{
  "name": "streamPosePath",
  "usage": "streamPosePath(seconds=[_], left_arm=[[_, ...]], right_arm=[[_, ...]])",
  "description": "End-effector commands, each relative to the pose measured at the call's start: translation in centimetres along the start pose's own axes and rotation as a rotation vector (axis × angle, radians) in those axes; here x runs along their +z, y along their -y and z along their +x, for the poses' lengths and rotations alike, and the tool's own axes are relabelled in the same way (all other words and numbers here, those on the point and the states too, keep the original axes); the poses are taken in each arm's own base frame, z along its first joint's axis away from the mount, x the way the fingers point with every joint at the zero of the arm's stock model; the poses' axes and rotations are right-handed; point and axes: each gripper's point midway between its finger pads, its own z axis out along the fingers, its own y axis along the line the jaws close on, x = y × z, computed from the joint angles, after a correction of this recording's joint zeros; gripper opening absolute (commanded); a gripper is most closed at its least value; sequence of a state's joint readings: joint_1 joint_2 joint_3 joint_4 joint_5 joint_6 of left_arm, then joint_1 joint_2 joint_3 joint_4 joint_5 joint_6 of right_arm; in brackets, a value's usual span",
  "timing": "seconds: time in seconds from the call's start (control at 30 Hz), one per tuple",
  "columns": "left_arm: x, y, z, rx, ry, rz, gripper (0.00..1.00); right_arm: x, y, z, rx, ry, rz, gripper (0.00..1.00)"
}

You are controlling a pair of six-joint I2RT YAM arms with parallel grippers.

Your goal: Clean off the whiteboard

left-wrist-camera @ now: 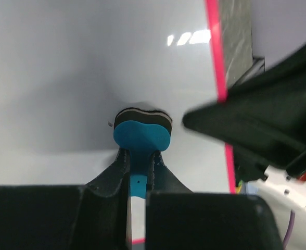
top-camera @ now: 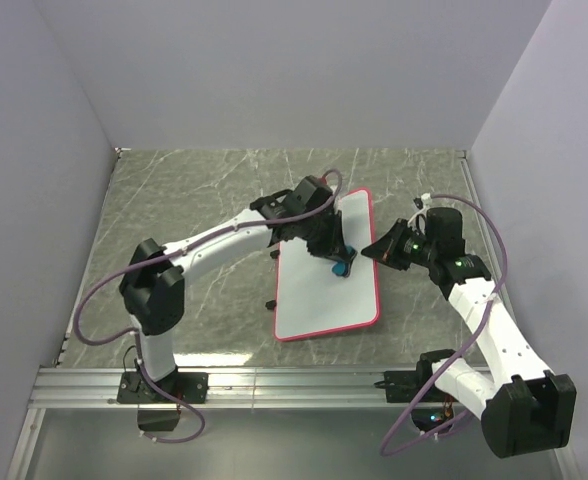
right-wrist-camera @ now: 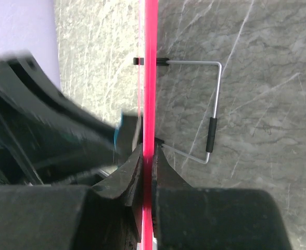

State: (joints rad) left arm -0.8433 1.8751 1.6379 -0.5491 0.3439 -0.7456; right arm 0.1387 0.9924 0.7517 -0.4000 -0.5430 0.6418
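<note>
The blue eraser (left-wrist-camera: 141,136) will next go with my left gripper off the unmarked whiteboard, then down onto the bare marble to the left in the top view, to be released.
The whiteboard (top-camera: 324,285), white with a red-pink rim, is propped at a tilt, its right edge raised off the table; its face shows no marks. My left gripper (top-camera: 338,262) is shut on the small blue eraser (left-wrist-camera: 141,136), whose dark pad presses on the board's surface (left-wrist-camera: 64,78) near the right rim. My right gripper (top-camera: 374,252) is shut on the board's right edge; in the right wrist view the pink rim (right-wrist-camera: 150,78) runs edge-on between its fingers (right-wrist-camera: 166,166). The board's upper part is hidden under the left arm.
The table is dark marble (top-camera: 174,200) with purple walls around it. A bent wire stand (right-wrist-camera: 213,114) sticks out under the board. An aluminium rail (top-camera: 294,385) runs along the near edge by the arm bases.
</note>
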Motion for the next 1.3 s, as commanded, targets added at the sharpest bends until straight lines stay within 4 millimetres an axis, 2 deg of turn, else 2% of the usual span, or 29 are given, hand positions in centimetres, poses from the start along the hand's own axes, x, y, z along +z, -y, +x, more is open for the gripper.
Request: streamPosePath(seconds=[0.0, 0.1, 0.2, 0.23, 0.27, 0.33, 0.37, 0.4, 0.43, 0.57, 0.6, 0.63, 0.7, 0.73, 0.8, 0.83, 0.9, 1.03, 1.1, 1.13, 1.23, 1.27], left_arm=[[-1.0, -1.3, 3.8, -0.037, -0.097, -0.004, 0.0], [-2.6, -2.9, 4.3, -0.034, -0.071, -0.075, 0.0], [-5.3, -4.2, 2.7, -0.052, 0.011, -0.119, 0.0], [-6.4, -5.4, 1.6, -0.081, 0.04, -0.14, 0.0], [-7.8, -5.6, 0.7, -0.089, 0.081, -0.145, 0.0], [-9.8, -8.5, -0.9, -0.14, 0.144, -0.221, 0.0], [-10.8, -9.2, -1.4, -0.139, 0.169, -0.237, 0.0], [-11.8, -11.2, -1.7, -0.159, 0.189, -0.298, 0.0], [-12.1, -12.0, -2.1, -0.173, 0.202, -0.318, 0.0], [-13.6, -16.6, -1.8, -0.207, 0.22, -0.437, 0.0], [-13.5, -18.1, -0.9, -0.226, 0.207, -0.465, 0.0], [-14.0, -19.3, -0.9, -0.248, 0.214, -0.481, 0.0], [-13.9, -21.2, 0.2, -0.269, 0.205, -0.507, 0.0], [-14.4, -22.4, 0.3, -0.288, 0.217, -0.535, 0.0], [-14.3, -23.9, 1.5, -0.308, 0.202, -0.561, 0.0], [-14.6, -24.6, 1.7, -0.31, 0.205, -0.579, 0.0], [-14.7, -25.9, 2.5, -0.313, 0.198, -0.627, 0.0], [-14.7, -27.4, 3.5, -0.316, 0.186, -0.685, 0.0], [-14.8, -27.8, 3.8, -0.317, 0.19, -0.704, 0.09], [-14.8, -27.9, 3.7, -0.317, 0.196, -0.706, 0.27], [-15.2, -28.0, 3.8, -0.311, 0.205, -0.721, 0.5], [-15.2, -28.1, 3.9, -0.312, 0.202, -0.727, 0.52]], right_arm=[[0.7, 0.6, 2.4, -0.068, -0.099, -0.002, 0.0], [0.7, 0.4, 2.4, -0.069, -0.102, -0.008, 0.0], [0.6, 0.3, 2.2, -0.077, -0.097, -0.005, 0.0], [0.5, 0.2, 2.1, -0.078, -0.095, -0.005, 0.0], [0.4, 0.1, 2.0, -0.083, -0.09, -0.005, 0.0], [0.3, 0.1, 1.9, -0.086, -0.086, -0.002, 0.0], [0.2, 0.1, 2.0, -0.085, -0.087, -0.001, 0.0], [0.2, -0.1, 1.9, -0.086, -0.087, -0.005, 0.0], [0.1, -0.1, 1.9, -0.087, -0.087, -0.005, 0.0], [-0.1, -0.3, 1.7, -0.095, -0.076, -0.003, 0.0], [-0.2, -0.4, 1.6, -0.096, -0.073, -0.004, 0.0], [-0.3, -0.6, 1.4, -0.098, -0.071, -0.005, 0.02], [-0.4, -0.8, 1.3, -0.103, -0.068, -0.01, 0.17], [-0.5, -1.0, 1.1, -0.103, -0.064, -0.011, 0.31], [-0.6, -1.2, 1.0, -0.111, -0.059, -0.013, 0.43], [-0.7, -1.2, 0.9, -0.111, -0.057, -0.009, 0.53], [-0.9, -1.2, 0.9, -0.116, -0.054, -0.008, 0.64], [-1.3, -1.5, 0.5, -0.135, -0.039, -0.004, 0.75], [-1.6, -1.7, 0.4, -0.144, -0.031, -0.004, 0.8], [-1.8, -1.9, 0.3, -0.149, -0.029, -0.005, 0.81], [-2.5, -2.3, -0.1, -0.167, -0.012, 0.001, 0.84], [-2.7, -2.3, -0.2, -0.178, -0.003, 0.008, 0.84]])
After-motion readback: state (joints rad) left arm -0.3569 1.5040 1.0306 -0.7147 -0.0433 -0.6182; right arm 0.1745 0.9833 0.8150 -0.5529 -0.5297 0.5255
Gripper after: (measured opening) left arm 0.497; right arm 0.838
